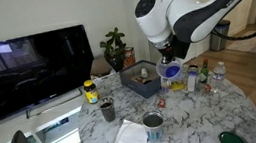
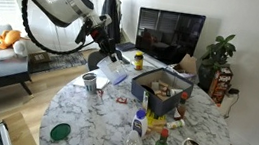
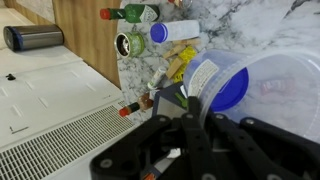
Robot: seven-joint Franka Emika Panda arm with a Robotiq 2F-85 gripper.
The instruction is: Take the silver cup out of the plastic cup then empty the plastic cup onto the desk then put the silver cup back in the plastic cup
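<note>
The gripper moves down to the clear marble beside the silver cup next, tilting the plastic cup [image 1: 172,73] upright to stand. It releases the plastic cup's rim, since the marble lies below.
My gripper [image 1: 170,61] is raised above the desk [image 1: 191,125] and shut on the rim of the plastic cup [image 1: 172,73]. In the wrist view the gripper [image 3: 190,112] holds the translucent plastic cup [image 3: 285,85] tilted, with a blue round thing [image 3: 215,88] inside it. The silver cup [image 1: 153,122] stands upright on the desk beside a white cloth [image 1: 130,142], apart from the gripper. It also shows in an exterior view [image 2: 90,81], below the gripper [image 2: 110,52]. The marble desk shows there too [image 2: 93,118].
A dark open box [image 1: 139,78] with small items stands mid-desk. A dark brown cup [image 1: 107,110] and a yellow jar [image 1: 90,91] stand near the TV side. Bottles [image 1: 205,75] stand at one edge, and a green lid [image 1: 230,139] lies near the front. A plant [image 1: 115,51] is behind.
</note>
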